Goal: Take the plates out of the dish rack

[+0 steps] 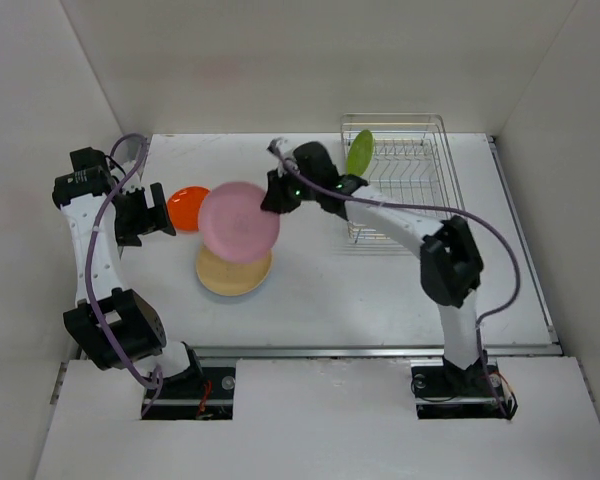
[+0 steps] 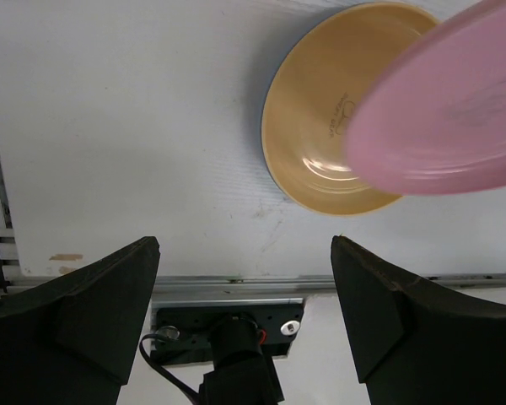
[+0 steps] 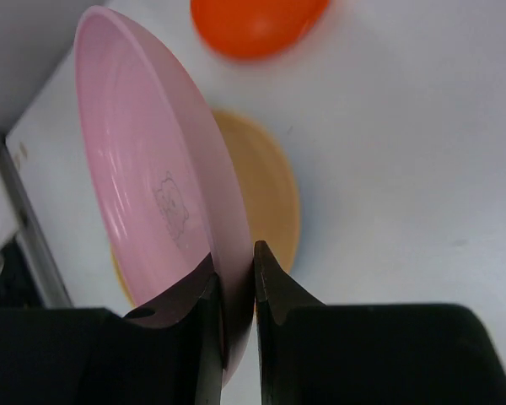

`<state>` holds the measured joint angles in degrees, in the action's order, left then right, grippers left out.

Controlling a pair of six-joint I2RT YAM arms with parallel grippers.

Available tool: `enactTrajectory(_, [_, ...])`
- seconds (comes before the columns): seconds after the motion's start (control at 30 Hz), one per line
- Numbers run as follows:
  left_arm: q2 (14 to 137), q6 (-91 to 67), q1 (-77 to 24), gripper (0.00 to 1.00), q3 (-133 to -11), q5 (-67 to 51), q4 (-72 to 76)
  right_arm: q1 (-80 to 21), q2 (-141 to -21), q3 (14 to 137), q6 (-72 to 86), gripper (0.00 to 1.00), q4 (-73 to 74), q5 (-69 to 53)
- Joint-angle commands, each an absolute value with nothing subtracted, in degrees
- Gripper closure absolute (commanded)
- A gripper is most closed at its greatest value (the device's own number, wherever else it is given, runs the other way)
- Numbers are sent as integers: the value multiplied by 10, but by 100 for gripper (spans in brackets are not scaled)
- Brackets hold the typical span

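Note:
My right gripper holds the tilted pink plate and will next lower it back onto the tan-yellow plate (image 1: 234,272) (image 3: 268,190) and release it, because that plate lies flat and empty.
My right gripper (image 1: 273,195) is shut on the rim of the pink plate (image 1: 238,221) and holds it tilted above the tan-yellow plate (image 1: 234,272) lying on the table. In the right wrist view the pink plate (image 3: 156,194) sits between my fingers (image 3: 274,287). The orange-red plate (image 1: 187,207) lies flat at the left. The lime green plate (image 1: 360,152) stands on edge in the silver dish rack (image 1: 425,165). My left gripper (image 1: 150,213) is open and empty beside the orange-red plate. A thin blue edge shows under the tan-yellow plate (image 2: 337,110).
White walls enclose the table on three sides. A metal rail (image 1: 380,350) runs along the near edge, by the arm bases. The right arm's purple cable (image 1: 500,250) loops above the table in front of the rack.

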<state>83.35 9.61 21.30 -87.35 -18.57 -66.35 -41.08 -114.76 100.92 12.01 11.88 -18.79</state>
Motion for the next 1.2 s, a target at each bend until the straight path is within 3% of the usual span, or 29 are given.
enactTrajectory(0.0, [813, 99, 211, 20, -879, -187, -678, -426, -1188, 1053, 173, 100, 100, -336])
enactTrajectory(0.1, [813, 105, 211, 20, -874, -180, -678, -426, -1229, 1060, 179, 100, 100, -336])
enactTrajectory(0.2, [813, 105, 211, 20, -868, -175, -678, -426, -1272, 1086, 172, 93, 150, -319])
enactTrajectory(0.27, [813, 105, 211, 20, -868, -175, -678, -432, -1291, 1098, 167, 82, 169, -326])
enactTrajectory(0.3, [813, 105, 211, 20, -868, -175, -678, -432, -1298, 1098, 167, 74, 169, -326])
enactTrajectory(0.33, [813, 105, 211, 20, -868, -175, -678, -432, -1306, 1098, 167, 58, 177, -320])
enactTrajectory(0.37, [813, 105, 211, 20, -868, -175, -678, -432, -1306, 1098, 167, 55, 177, -302])
enactTrajectory(0.9, [813, 105, 211, 20, -868, -180, -678, -450, -1285, 1084, 117, 48, 277, -121])
enactTrajectory(1.03, [813, 105, 211, 20, -868, -180, -678, -450, -1222, 1078, 117, 43, 272, -99])
enactTrajectory(1.17, [813, 105, 211, 20, -868, -180, -678, -433, -1143, 1083, 130, 35, 266, 10])
